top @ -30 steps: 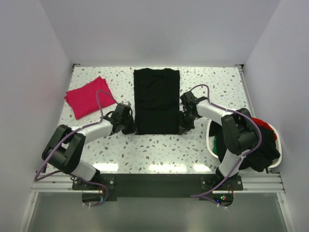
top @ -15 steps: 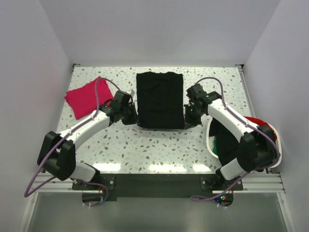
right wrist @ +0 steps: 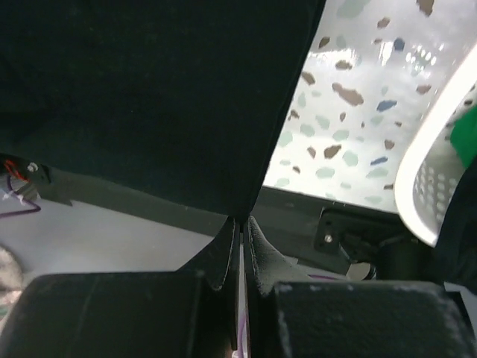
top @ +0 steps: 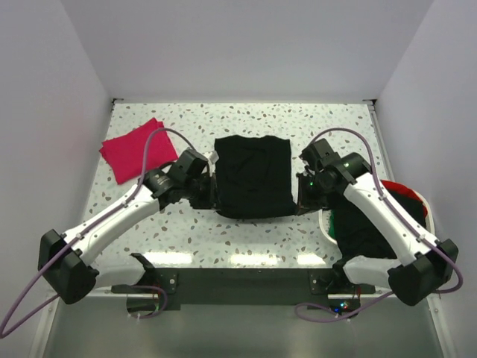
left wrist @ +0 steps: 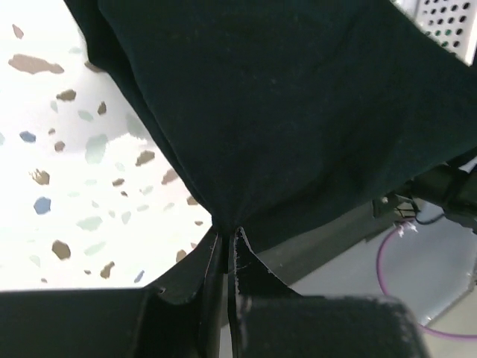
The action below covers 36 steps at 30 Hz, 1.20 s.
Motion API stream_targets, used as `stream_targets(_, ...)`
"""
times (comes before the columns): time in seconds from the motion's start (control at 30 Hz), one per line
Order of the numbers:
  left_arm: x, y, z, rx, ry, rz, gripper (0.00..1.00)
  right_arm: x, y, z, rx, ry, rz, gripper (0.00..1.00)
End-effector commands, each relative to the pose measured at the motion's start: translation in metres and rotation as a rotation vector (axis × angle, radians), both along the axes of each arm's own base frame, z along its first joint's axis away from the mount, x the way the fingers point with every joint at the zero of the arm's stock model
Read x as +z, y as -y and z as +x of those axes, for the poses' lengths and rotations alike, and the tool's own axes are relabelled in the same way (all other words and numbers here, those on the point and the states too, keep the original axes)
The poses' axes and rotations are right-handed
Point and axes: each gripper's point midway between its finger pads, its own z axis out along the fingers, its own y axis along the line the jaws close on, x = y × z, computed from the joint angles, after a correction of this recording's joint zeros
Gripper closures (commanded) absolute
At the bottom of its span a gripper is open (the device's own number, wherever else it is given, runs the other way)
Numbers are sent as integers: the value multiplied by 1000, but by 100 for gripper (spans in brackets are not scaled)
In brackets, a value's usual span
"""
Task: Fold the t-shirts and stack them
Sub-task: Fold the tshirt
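Next, my left gripper moves outward, then down near the black t-shirt's far corner point(top: 221, 148) by the magenta-pink t-shirt. It then releases the black t-shirt's near corner, since the black t-shirt's far half lies flat.
A large black t-shirt point(top: 253, 175) hangs in the middle of the table, its near edge lifted. My left gripper point(top: 207, 192) is shut on its near left corner, and the cloth point(left wrist: 283, 112) fans out from the left gripper's tips point(left wrist: 226, 233). My right gripper point(top: 304, 200) is shut on the near right corner; the cloth point(right wrist: 149, 97) rises from the right gripper's tips point(right wrist: 242, 221). A magenta-pink t-shirt point(top: 134, 149), folded to a small rectangle, lies at the back left.
A white basket point(top: 325, 218) stands at the right edge, with dark cloth and a bit of red cloth point(top: 402, 190) in it. Its rim point(right wrist: 440, 186) and some green cloth point(right wrist: 466, 134) show in the right wrist view. White walls close in the speckled table point(top: 186, 231).
Both grippers have risen and come nearer with the black t-shirt's near corners. Its far edge has slid toward the near side, and the arms have stretched out.
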Motion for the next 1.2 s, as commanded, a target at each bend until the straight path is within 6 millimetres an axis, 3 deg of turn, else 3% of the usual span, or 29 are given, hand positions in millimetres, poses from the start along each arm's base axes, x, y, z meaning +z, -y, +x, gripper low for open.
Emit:
stream_targets(0.0,41,1,-8,47,11,-72,100,26,1,-23,-31,-12,23,100)
stream_targets(0.1,54,9,6,55,73,-111,100,35,5,-17,-61,31,8,100)
stream_targets(0.27,51,23,30,40,107,-87,100,34,19,4,-103,103,-94,100)
stream_targets(0.47,52,30,47,55,146,-84,100,31,12,33,-145,152,-106,100)
stream_targets(0.7,53,34,69,104,196,-84,100,47,8,69,-167,232,-132,100)
stream_targets(0.93,70,35,109,176,258,-123,100,59,10,107,-174,286,-166,100)
stream_targets(1.17,55,25,138,220,244,-127,100,56,11,161,-191,316,-158,100)
